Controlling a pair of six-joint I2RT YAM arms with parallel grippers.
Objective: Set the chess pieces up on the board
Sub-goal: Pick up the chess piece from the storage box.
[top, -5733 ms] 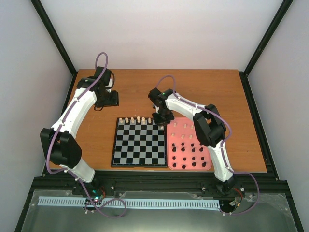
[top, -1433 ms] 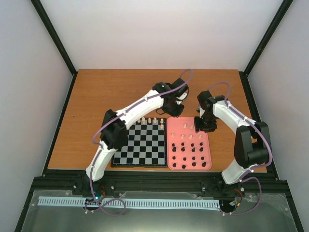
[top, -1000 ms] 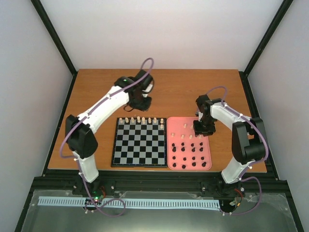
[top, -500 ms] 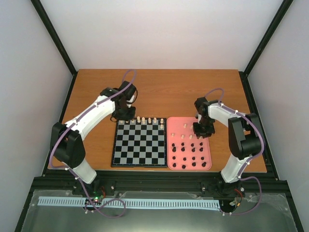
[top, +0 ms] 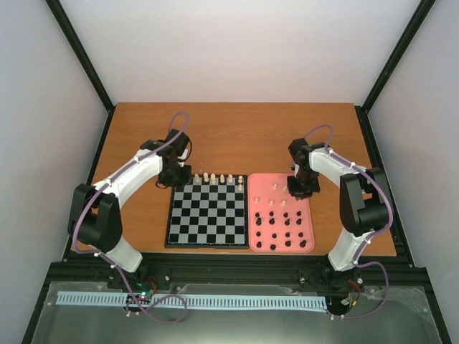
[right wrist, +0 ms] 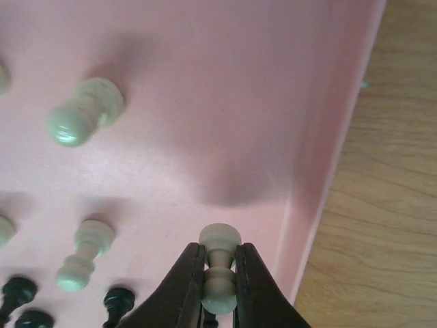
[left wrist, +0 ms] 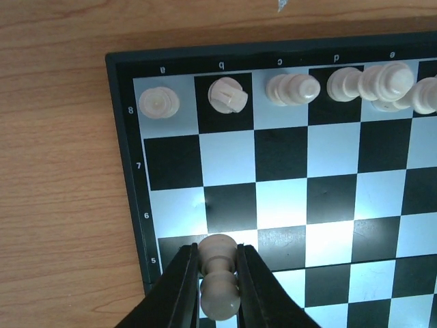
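The dark square [left wrist: 173,164] in front of the corner chess piece is empty, so I should lower my left gripper onto it next and let go of the cream pawn.
The board [top: 207,215] lies flat in the middle, with several cream chess pieces [top: 214,177] along its far row. In the left wrist view that row [left wrist: 292,89] fills the squares marked 8. My left gripper [left wrist: 217,247] is shut on a cream pawn [left wrist: 218,290] above the board's [left wrist: 126,171] left edge, near row 5. In the top view it [top: 176,175] hangs at the board's far left corner. My right gripper [right wrist: 220,247] is shut on another cream pawn [right wrist: 220,236] just inside the pink tray's [right wrist: 328,164] right wall.
The pink tray [top: 310,215] sits right of the board, holding loose cream pawns [right wrist: 83,112] and several black pieces [top: 283,233]. Black pieces [right wrist: 117,299] stand close to my right fingers. Bare wooden table [top: 237,132] stretches behind both; black frame posts border it.
The left arm swung left and came forward to the board's far left corner, carrying its pawn. The right gripper closed on a cream pawn in the tray.
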